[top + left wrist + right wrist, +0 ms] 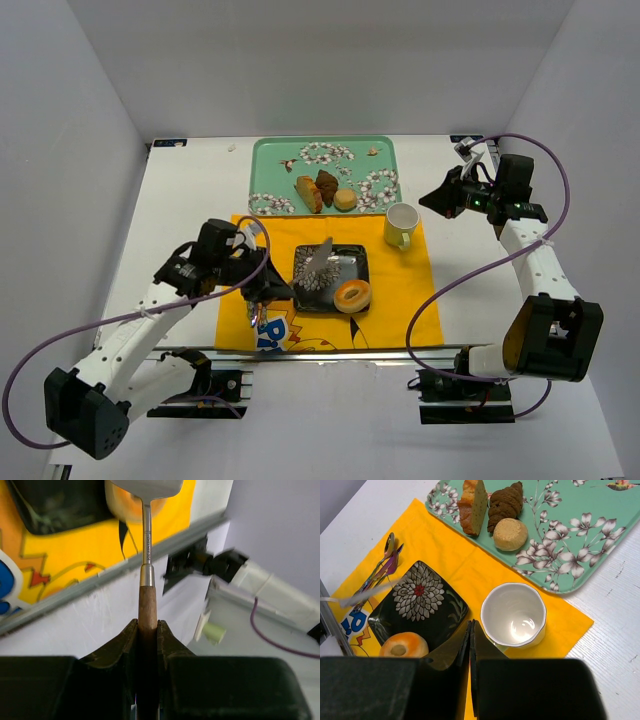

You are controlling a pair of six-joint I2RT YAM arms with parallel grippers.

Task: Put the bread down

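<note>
My left gripper will swing past the cutlery next, turn the spatula's blade away from my base, and go down onto the bare table (pixel 184 238) beside the mat.
The bread (pixel 352 296), a golden ring with a hole, lies on the near right corner of the black flowered plate (pixel 350 262). My left gripper (pixel 268 291) is shut on the wooden handle (pixel 148 625) of a metal spatula (pixel 318 260), whose blade hangs over the plate's left half. In the left wrist view the bread (pixel 120 507) shows just behind the blade (pixel 146 486). My right gripper (pixel 440 197) is shut and empty, high at the right near the mug. In the right wrist view its jaws (pixel 471 626) are pressed together beside the mug.
A green flowered tray (pixel 270 160) at the back holds a loaf slice (pixel 307 193), a brown croissant (pixel 327 186) and a round bun (pixel 345 199). A pale mug (pixel 401 224) stands on the yellow mat (pixel 400 300). Cutlery (pixel 384 565) lies left of the plate.
</note>
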